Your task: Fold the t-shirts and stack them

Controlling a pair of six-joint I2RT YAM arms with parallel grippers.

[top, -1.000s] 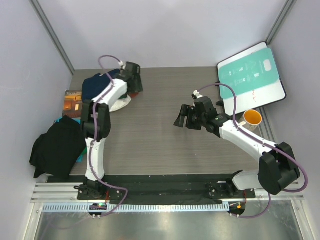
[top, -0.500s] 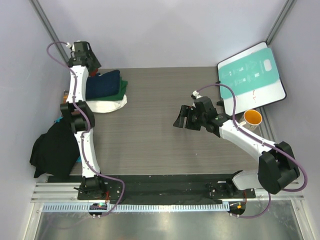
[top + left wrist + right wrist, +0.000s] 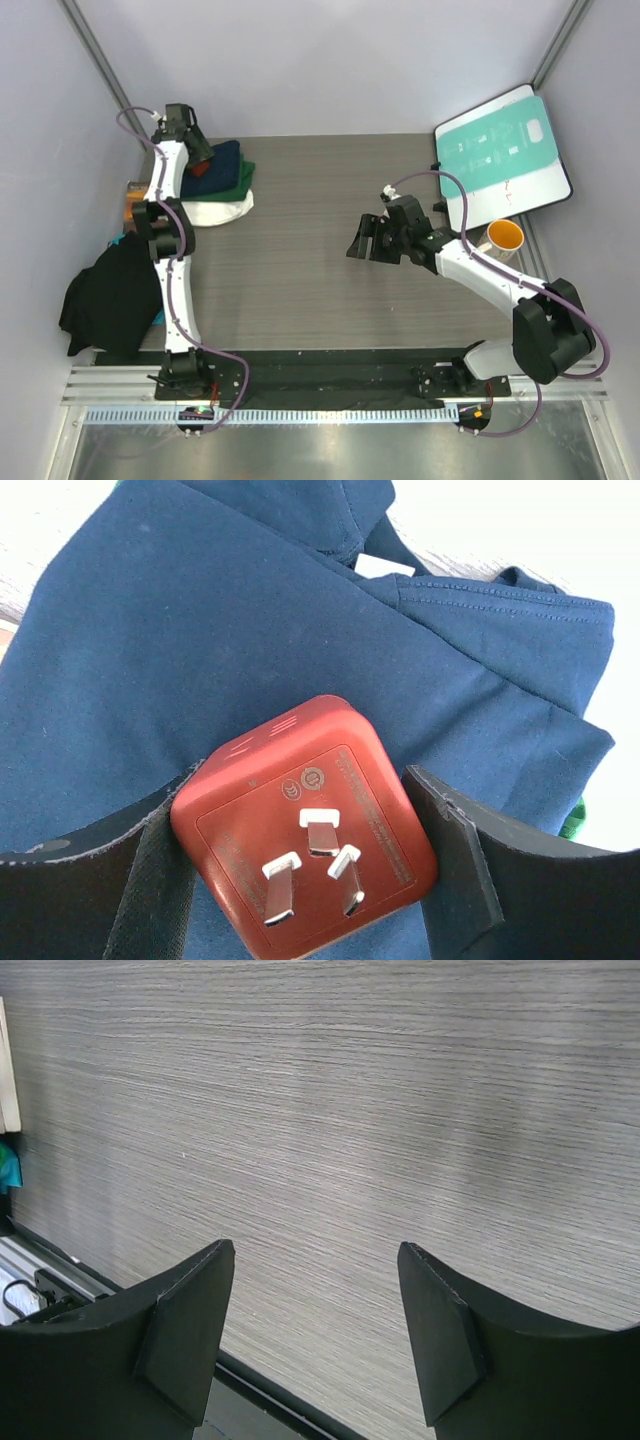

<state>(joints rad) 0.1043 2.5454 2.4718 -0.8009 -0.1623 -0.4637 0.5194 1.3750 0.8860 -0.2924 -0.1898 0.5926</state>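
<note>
The tabletop point(image 3: 266, 171) beside the green shirt is bare, so the robot's left gripper will next go to the right in the top view and down and release the plug there.
Three folded t-shirts lie stacked at the table's far left: navy blue point(image 3: 225, 158) on top, dark green point(image 3: 241, 182) under it, cream-white point(image 3: 222, 212) at the bottom. My left gripper point(image 3: 196, 158) hovers over the stack's left end, shut on a red cube-shaped power plug point(image 3: 305, 835), prongs towards the camera. The navy shirt point(image 3: 200, 630) fills the left wrist view behind the plug. My right gripper point(image 3: 358, 240) hangs open over the bare middle of the table, nothing between its fingers point(image 3: 190, 1330).
A black cloth point(image 3: 115, 295) hangs over the table's left edge. A brown-orange book point(image 3: 138, 195) lies left of the stack. A teal-and-white board point(image 3: 505, 150) leans at the back right, with an orange cup point(image 3: 505, 237) near the right arm.
My left arm swung from the stack's right side out to the far-left corner, then came back over the stack's left end. The right arm has barely moved.
</note>
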